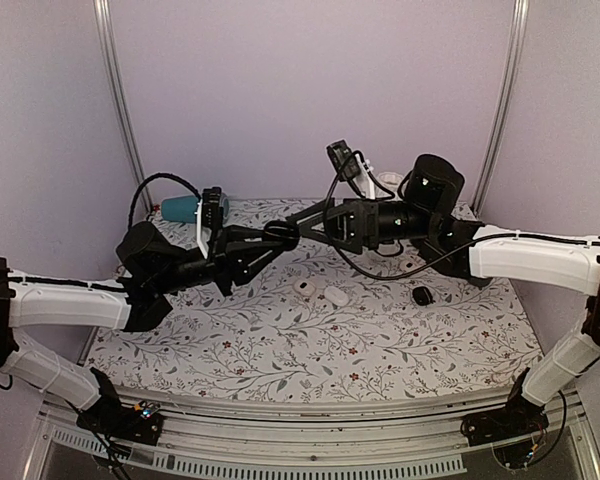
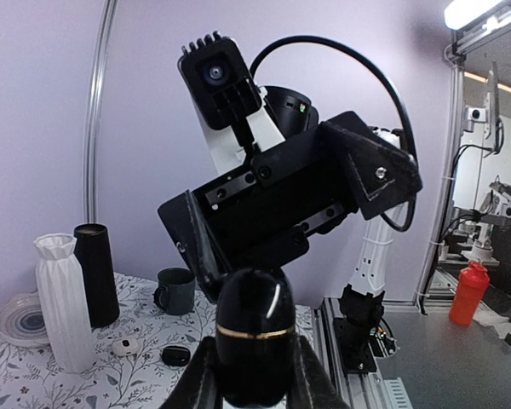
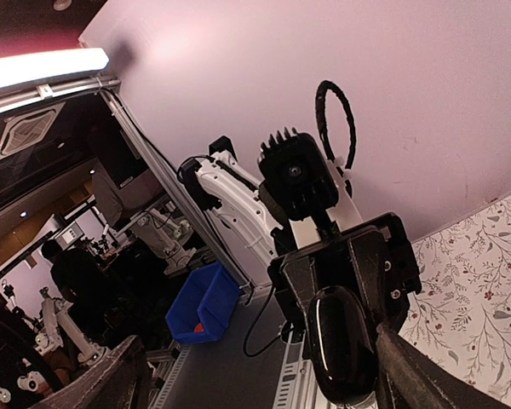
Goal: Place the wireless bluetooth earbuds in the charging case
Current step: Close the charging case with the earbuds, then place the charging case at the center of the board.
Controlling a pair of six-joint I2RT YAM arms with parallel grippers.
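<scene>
Next, my left gripper tilts down and lowers onto the clear cloth beside the white items to release, as the case (image 2: 255, 336) is closed and held high.
The charging case (image 2: 255, 336) is a glossy black egg shape with a thin gold band, and it is closed. My left gripper (image 2: 255, 375) is shut on its lower half and holds it upright in the air above the table's middle (image 1: 281, 233). My right gripper (image 3: 260, 379) faces it, wide open, with the case (image 3: 341, 345) close to its right finger (image 3: 417, 375); I cannot tell if they touch. In the top view the right gripper (image 1: 302, 224) meets the left one (image 1: 272, 238). No black earbuds show in any view.
Two small white pebble-like items (image 1: 304, 287) (image 1: 334, 294) and a black oval lump (image 1: 421, 295) lie on the floral cloth below the grippers. A white vase (image 2: 62, 311), black cylinder (image 2: 96, 273), dark mug (image 2: 177, 290) and plate (image 2: 21, 317) stand at the back right. A teal object (image 1: 180, 208) lies back left.
</scene>
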